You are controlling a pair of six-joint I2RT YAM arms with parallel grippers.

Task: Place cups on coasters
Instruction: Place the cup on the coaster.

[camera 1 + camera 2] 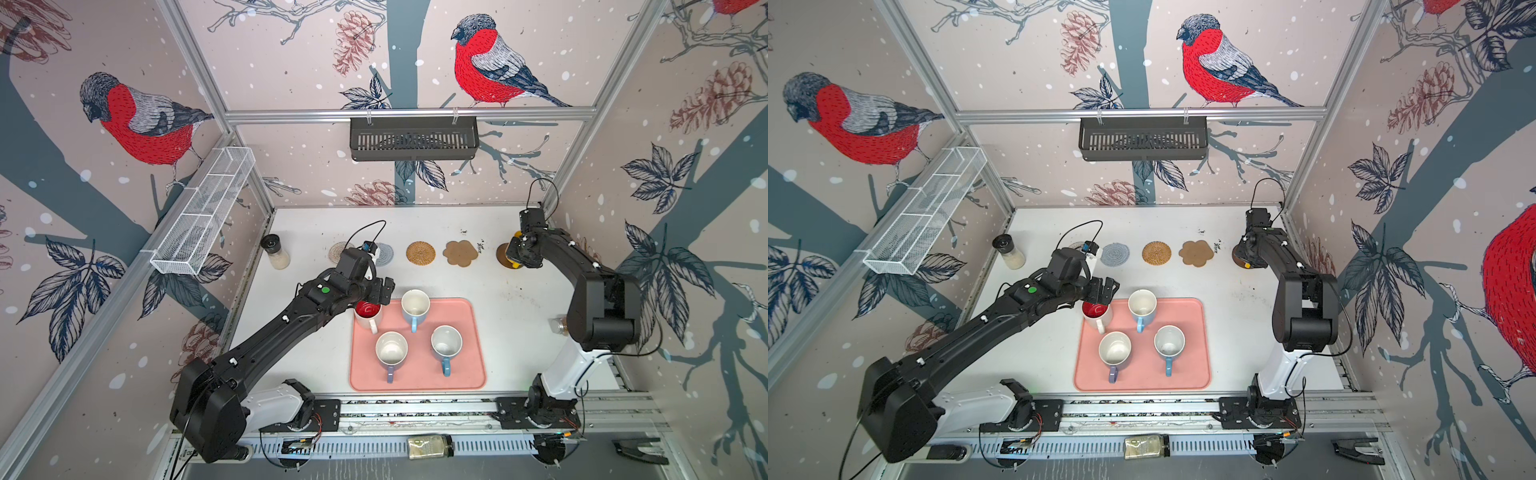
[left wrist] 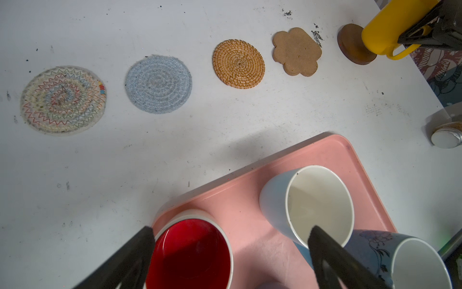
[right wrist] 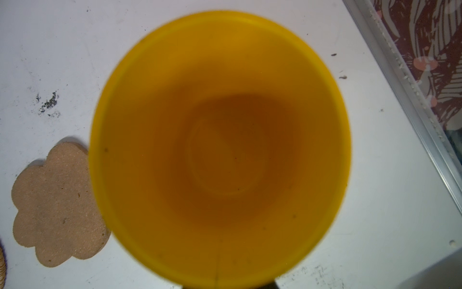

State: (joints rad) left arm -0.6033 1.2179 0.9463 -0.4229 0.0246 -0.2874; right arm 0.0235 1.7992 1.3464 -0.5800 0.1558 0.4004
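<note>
The yellow cup is off-centre, so next my right gripper will ease it toward the cork flower coaster, down onto the dark brown wooden coaster [image 1: 504,256], and let go.
My right gripper [image 1: 521,251] is shut on the yellow cup [image 2: 382,32], which it holds over the dark brown wooden coaster [image 2: 350,42] at the row's right end; whether they touch is unclear. The cup's inside [image 3: 220,150] fills the right wrist view. My left gripper [image 2: 231,231] is open, its fingers above the white cup with red inside [image 2: 192,252] at the pink tray's [image 1: 469,374] far left corner. Two light blue cups [image 1: 415,305] [image 1: 446,345] and a lavender cup [image 1: 391,351] also stand on the tray. Beige [image 2: 62,100], grey-blue [image 2: 158,83], rattan [image 2: 238,63] and cork flower [image 2: 297,51] coasters lie bare.
A black-lidded glass jar [image 1: 274,251] stands left of the coaster row. Another jar [image 1: 559,325] lies by the right arm, and one [image 1: 430,446] rests on the front rail. A white wire basket [image 1: 203,212] hangs on the left wall and a black one [image 1: 413,139] on the back rail.
</note>
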